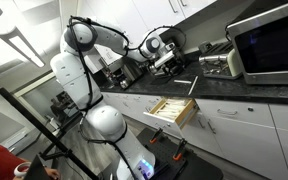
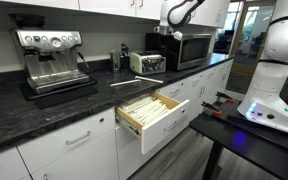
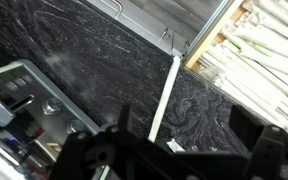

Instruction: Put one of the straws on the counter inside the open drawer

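The fingers of my open gripper are still well above the dark counter, so next the gripper will move down and outward toward the counter onto the straw (image 2: 144,78) (image 3: 154,137), well past the end by the drawer.
A white straw (image 3: 166,95) lies on the dark glossy counter (image 3: 94,60), and it also shows in an exterior view (image 2: 136,81). The open drawer (image 2: 149,110), white-fronted with a light wooden inside full of white straws, juts out below the counter edge; it also shows in the wrist view (image 3: 259,50) and in an exterior view (image 1: 174,108). My gripper (image 3: 184,135) hangs above the counter, open and empty, with its dark fingers either side of the straw's near end. It is well above the worktop in both exterior views (image 1: 167,62) (image 2: 171,28).
A microwave (image 2: 184,48) and a toaster (image 2: 147,63) stand at the back of the counter, with an espresso machine (image 2: 52,55) further along. A second white straw lies beside the first. White cabinet fronts (image 2: 69,150) run below.
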